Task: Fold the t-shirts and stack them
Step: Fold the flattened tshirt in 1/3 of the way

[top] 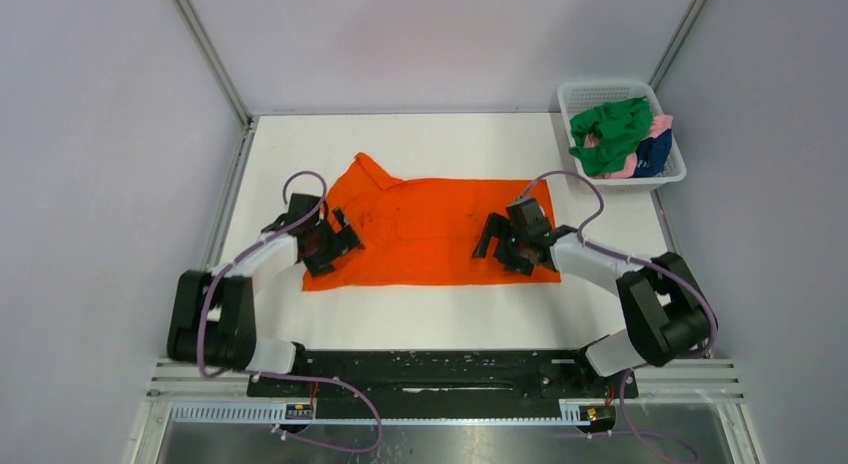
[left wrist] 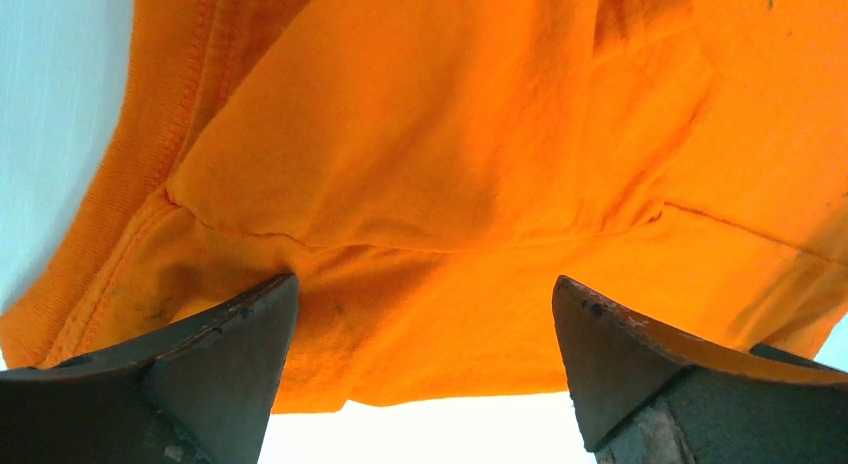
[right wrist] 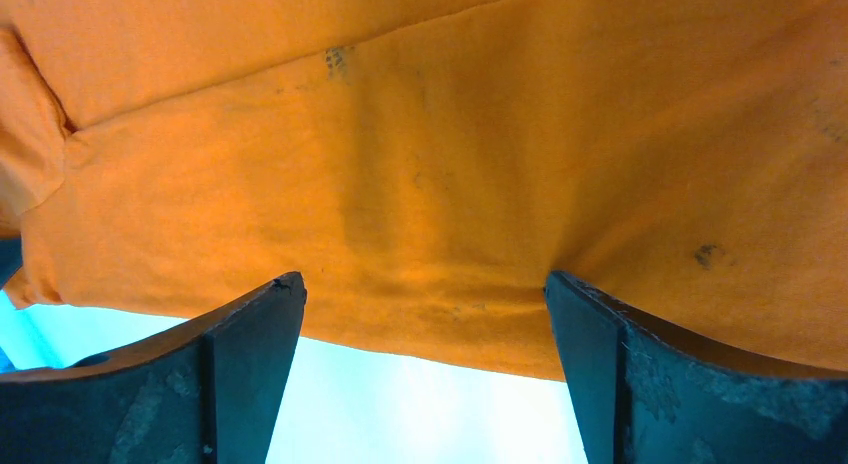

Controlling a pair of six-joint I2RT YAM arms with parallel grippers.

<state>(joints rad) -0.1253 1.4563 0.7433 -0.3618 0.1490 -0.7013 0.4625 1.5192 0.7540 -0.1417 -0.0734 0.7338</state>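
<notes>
The back sleeve sticks out past the shirt's far edge. My left gripper will next help slide the shirt toward my base, then go up, reach outward and come down to close on the tip of the back sleeve [top: 364, 162].
The bright orange t-shirt [top: 430, 229] lies spread flat across the middle of the white table, one sleeve sticking out at the back left. My left gripper [top: 335, 246] is open, its fingertips down on the shirt's left end; in the left wrist view the orange cloth [left wrist: 430, 164] fills the space past the spread fingers [left wrist: 240, 334]. My right gripper [top: 500, 249] is open on the shirt's right part near its front edge; the cloth [right wrist: 450, 154] shows between its fingers [right wrist: 250, 334]. The green t-shirt [top: 610, 134], a pink one [top: 660, 124] and a navy one [top: 655, 154] lie bunched in the basket.
The white mesh basket [top: 570, 99] stands at the table's back right corner. Grey walls close in the table on three sides. A black rail [top: 430, 369] with the arm bases runs along the near edge.
</notes>
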